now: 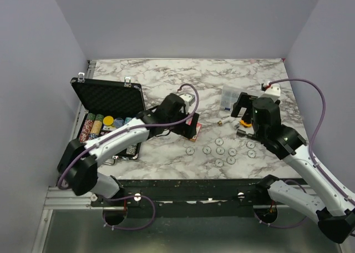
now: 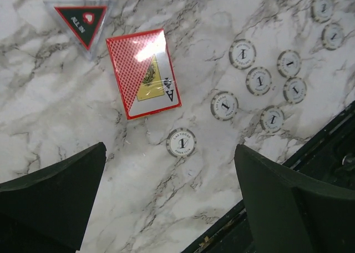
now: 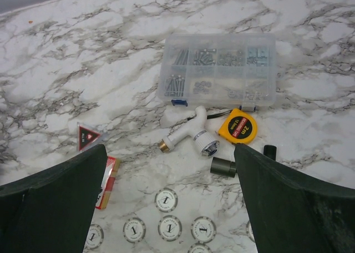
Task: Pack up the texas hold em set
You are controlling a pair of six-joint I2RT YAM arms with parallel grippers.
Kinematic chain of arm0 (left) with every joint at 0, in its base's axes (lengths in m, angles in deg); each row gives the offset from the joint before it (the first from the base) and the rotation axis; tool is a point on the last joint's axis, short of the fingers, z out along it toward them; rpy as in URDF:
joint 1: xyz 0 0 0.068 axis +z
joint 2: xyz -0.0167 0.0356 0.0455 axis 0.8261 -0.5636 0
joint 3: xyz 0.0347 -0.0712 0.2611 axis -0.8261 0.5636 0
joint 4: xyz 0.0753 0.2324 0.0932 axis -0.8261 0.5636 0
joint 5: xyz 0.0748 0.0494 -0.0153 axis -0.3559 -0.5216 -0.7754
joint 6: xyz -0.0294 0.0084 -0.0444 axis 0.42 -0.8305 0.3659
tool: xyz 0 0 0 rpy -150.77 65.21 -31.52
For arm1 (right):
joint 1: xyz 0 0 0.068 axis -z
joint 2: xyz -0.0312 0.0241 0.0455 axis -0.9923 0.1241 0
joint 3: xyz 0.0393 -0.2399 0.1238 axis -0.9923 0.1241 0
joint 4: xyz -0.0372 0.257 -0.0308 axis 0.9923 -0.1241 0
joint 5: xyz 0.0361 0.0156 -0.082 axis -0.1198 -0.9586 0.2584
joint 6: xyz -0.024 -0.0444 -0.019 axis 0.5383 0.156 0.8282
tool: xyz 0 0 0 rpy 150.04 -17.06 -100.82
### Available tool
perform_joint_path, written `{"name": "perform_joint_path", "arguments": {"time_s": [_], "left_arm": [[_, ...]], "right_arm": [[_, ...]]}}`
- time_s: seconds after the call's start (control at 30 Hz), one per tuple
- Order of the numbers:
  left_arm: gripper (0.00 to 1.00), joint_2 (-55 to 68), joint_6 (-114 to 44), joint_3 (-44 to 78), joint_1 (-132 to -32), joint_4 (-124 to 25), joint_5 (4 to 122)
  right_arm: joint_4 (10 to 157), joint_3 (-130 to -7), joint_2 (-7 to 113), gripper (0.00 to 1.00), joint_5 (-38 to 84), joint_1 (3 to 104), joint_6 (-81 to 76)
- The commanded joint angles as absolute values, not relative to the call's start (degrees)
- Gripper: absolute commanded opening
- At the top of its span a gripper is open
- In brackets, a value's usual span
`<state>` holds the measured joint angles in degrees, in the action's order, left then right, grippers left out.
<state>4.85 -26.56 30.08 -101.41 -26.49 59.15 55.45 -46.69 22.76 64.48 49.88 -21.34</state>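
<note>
I will lower the open fingers of my left gripper next, around the long sides of the red card box below, because the box is outside the open case (image 1: 108, 99).
The black hinged case (image 1: 108, 99) of the texas hold em set lies open at the table's left, with rows of coloured chips (image 1: 97, 125) inside. Its red card box (image 2: 143, 72) rests on the marble just beyond my left gripper (image 2: 169, 148), which hovers open above one white chip (image 2: 181, 142). Several more white chips (image 2: 259, 80) are scattered to that gripper's right. My right gripper (image 3: 169, 147) hangs open over the table with several white chips (image 3: 167, 200) below it. It holds nothing. A clear triangular "all in" marker (image 2: 82, 21) sits by the card box.
A clear compartment box of screws (image 3: 219, 70) stands at the back right. In front of it lie a yellow tape measure (image 3: 237, 128), a white fitting (image 3: 188, 133) and a dark cylinder (image 3: 223, 167). The black front rail (image 2: 316, 153) borders the chips.
</note>
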Motion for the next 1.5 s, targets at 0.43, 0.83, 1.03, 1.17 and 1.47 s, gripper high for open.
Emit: {"name": "perform_joint_path", "arguments": {"time_s": [0.43, 0.83, 1.03, 1.17, 1.47], "left_arm": [[0.99, -33.4, -17.8, -2.6, -105.1, -2.3, 47.9], [0.98, -41.1, -20.4, -10.1, -104.7, 2.1, 44.2], [0.94, -42.6, -21.2, -12.0, -104.2, 2.9, 44.8], [0.91, -43.0, -21.4, -12.1, -103.5, 2.5, 46.7], [0.85, -43.9, -21.5, -13.1, -102.9, 2.7, 48.9]], "right_arm": [[56.0, -45.2, 18.7, 1.00, 66.9, 49.8, -20.2], [55.6, -44.7, 17.7, 1.00, 66.5, 49.8, -20.1], [55.5, -44.5, 17.8, 1.00, 65.5, 49.8, -20.2], [55.4, -44.5, 17.7, 1.00, 65.3, 49.9, -20.2], [55.9, -44.0, 17.9, 1.00, 64.7, 49.8, -20.2]]}}
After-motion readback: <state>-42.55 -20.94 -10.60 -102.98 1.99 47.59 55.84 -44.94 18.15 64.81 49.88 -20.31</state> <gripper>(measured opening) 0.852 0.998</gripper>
